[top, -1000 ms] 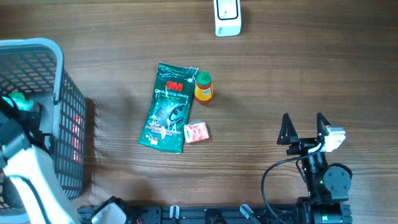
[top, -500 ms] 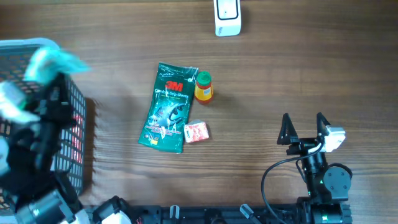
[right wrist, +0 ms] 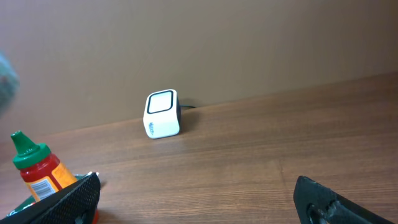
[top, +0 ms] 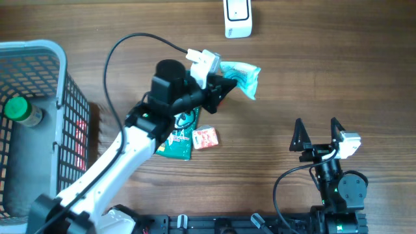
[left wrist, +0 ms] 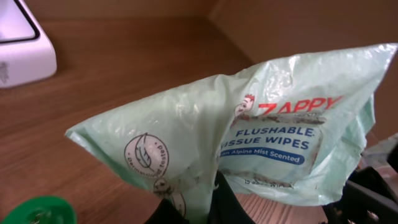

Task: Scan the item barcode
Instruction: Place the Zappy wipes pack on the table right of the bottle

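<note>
My left gripper moves to the right in the overhead view and down next, and releases the pack on the bare tabletop in front of the scanner.
A pale green pack of flushable wipes (top: pixel 244 77) hangs in the air over the table's middle, a little below and in front of the white barcode scanner (top: pixel 238 18). My left gripper (top: pixel 221 88) is shut on the pack's lower edge. In the left wrist view the pack (left wrist: pixel 249 137) fills the frame, its printed label toward the camera, with the gripper (left wrist: pixel 208 205) pinching it from below and the scanner (left wrist: pixel 22 37) at the upper left. No barcode shows. My right gripper (top: pixel 317 133) stands open and empty at the lower right, and the scanner (right wrist: pixel 162 114) stands ahead of it.
A grey basket (top: pixel 62 97) at the left holds a green-capped bottle (top: pixel 19 110). A green 3M glove pack (top: pixel 175 133) and a small red-and-white packet (top: pixel 205 137) lie under my left arm. An orange bottle with a green cap (right wrist: pixel 37 171) stands beside them.
My left arm has swung from the basket out over the table's middle, carrying the wipes pack up toward the scanner. The right arm has not moved.
</note>
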`<state>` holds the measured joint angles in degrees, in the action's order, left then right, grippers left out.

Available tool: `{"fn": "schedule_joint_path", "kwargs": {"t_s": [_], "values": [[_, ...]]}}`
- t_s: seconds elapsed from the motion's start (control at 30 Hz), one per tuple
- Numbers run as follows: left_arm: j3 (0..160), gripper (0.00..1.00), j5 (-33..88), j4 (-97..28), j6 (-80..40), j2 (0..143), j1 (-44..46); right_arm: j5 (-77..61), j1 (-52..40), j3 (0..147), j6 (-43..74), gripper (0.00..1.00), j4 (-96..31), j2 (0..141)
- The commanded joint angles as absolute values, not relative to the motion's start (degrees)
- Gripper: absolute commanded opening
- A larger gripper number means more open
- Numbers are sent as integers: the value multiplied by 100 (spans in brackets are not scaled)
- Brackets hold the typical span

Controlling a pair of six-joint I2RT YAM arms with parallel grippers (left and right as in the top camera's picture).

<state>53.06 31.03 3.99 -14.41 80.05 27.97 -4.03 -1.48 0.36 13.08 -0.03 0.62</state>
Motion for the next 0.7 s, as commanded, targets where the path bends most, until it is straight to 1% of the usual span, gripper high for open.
{"fn": "schedule_joint_path", "kwargs": {"t_s": [0.0,0.07,0.1,0.13,0.2,0.27,0.33,0.43,0.57,0.6,0.63,0.67], "values": [[5336,4,3009,292,-1844,8416,3312,-425,-152,30,1203,100,12,27],[5336,4,2862,279,-1848,8567,3695,-425,-152,30,1203,100,12,27],[5336,4,2574,276,-1859,8683,3896,-425,-152,30,1205,100,12,27],[5336,4,2095,274,-2067,8807,4093,-425,-152,30,1205,100,12,27],[5336,9,1120,191,-2279,9017,4388,-425,-152,30,1205,100,12,27],[5336,4,351,211,-2281,9218,4517,-425,-152,30,1205,100,12,27],[5336,4,-224,172,-2279,9502,4525,-425,-152,30,1205,100,12,27],[5336,4,-456,346,-2300,10044,4528,-425,-152,30,1205,100,12,27],[5336,4,-403,521,-2298,10121,4528,-427,-152,30,1203,100,12,27],[5336,11,-318,521,-2300,10121,4528,-425,-152,30,1208,100,12,27],[5336,33,-281,517,-2300,10116,4528,-425,-152,30,1205,100,12,27],[5336,46,-283,497,-2300,10116,4547,-425,-152,30,1203,100,12,27]]}}
